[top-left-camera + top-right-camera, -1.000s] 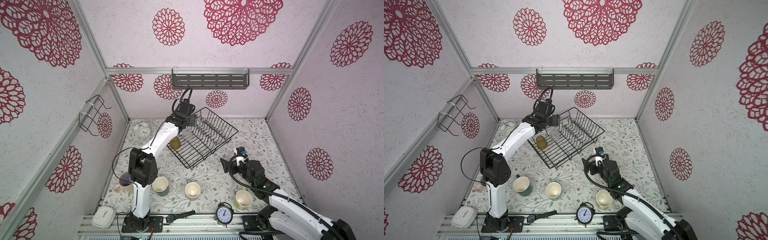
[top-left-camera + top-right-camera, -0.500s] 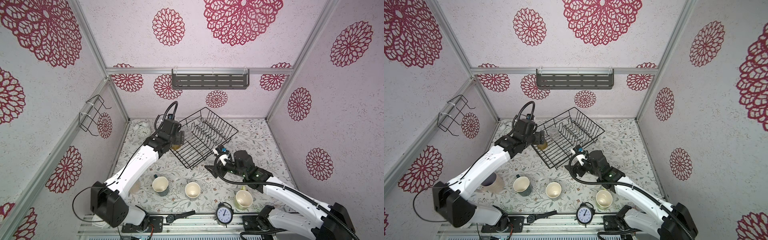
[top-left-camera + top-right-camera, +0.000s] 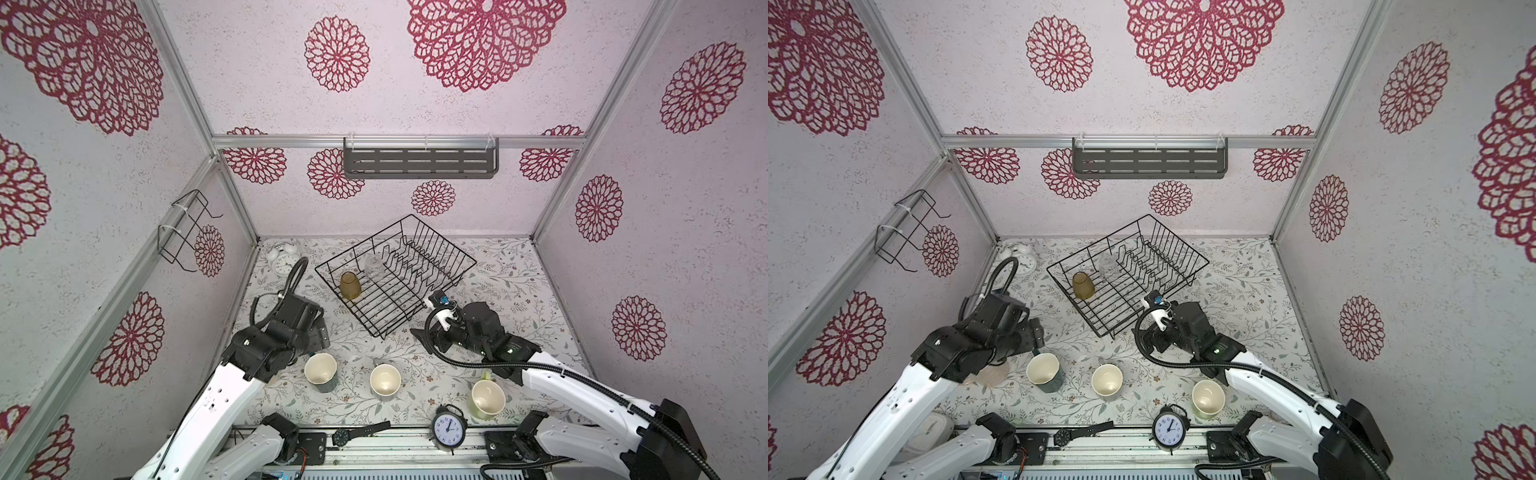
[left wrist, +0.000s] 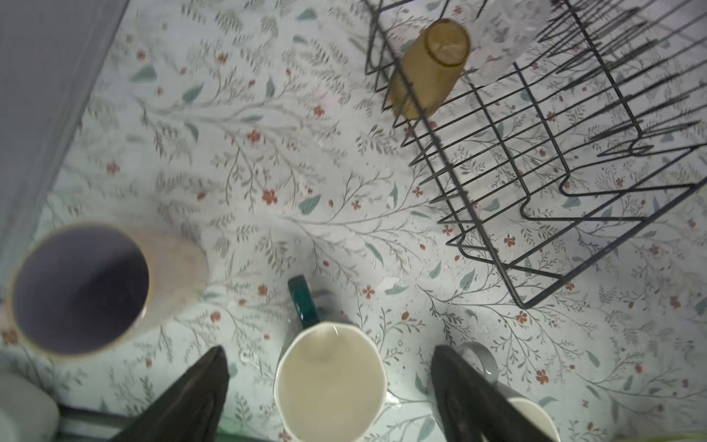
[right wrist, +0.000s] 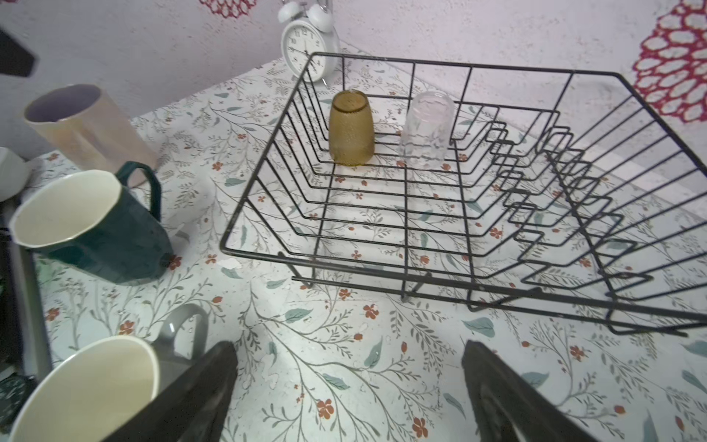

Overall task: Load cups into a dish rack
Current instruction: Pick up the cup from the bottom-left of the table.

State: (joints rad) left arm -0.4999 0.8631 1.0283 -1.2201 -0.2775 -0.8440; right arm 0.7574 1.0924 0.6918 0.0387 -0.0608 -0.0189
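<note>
My left gripper lowers and draws back onto the dark teal mug's rim (image 3: 308, 365) (image 4: 281, 368) next, since the mug stands upright with its opening facing up.
The black wire dish rack (image 3: 438, 239) (image 3: 1173, 239) stands at the back in both top views. An amber tumbler (image 3: 350, 286) (image 5: 351, 130) and a clear glass (image 3: 374, 266) (image 5: 424, 132) stand upside down in it. On the mat in front stand a dark teal mug (image 3: 321, 372) (image 4: 331, 382), a grey mug (image 3: 385, 381) (image 5: 88, 386) and a yellow-green mug (image 3: 487, 399). The pink mug (image 4: 103, 287) (image 3: 994, 374) stands half hidden under the left arm. My left gripper (image 3: 320, 336) (image 4: 329, 349) is open just above the teal mug. My right gripper (image 3: 419, 336) (image 5: 350, 344) hangs open and empty over bare mat by the rack's front corner.
A white alarm clock (image 3: 282, 259) stands at the back left. A black one (image 3: 449, 428) and a wristwatch (image 3: 353, 434) lie at the front edge. A wire bracket (image 3: 183, 232) hangs on the left wall and a grey shelf (image 3: 419, 160) on the back wall.
My left arm has drawn back from the rack, where the amber tumbler stays, to the teal mug at the front. My right gripper has moved left toward the rack's front corner.
</note>
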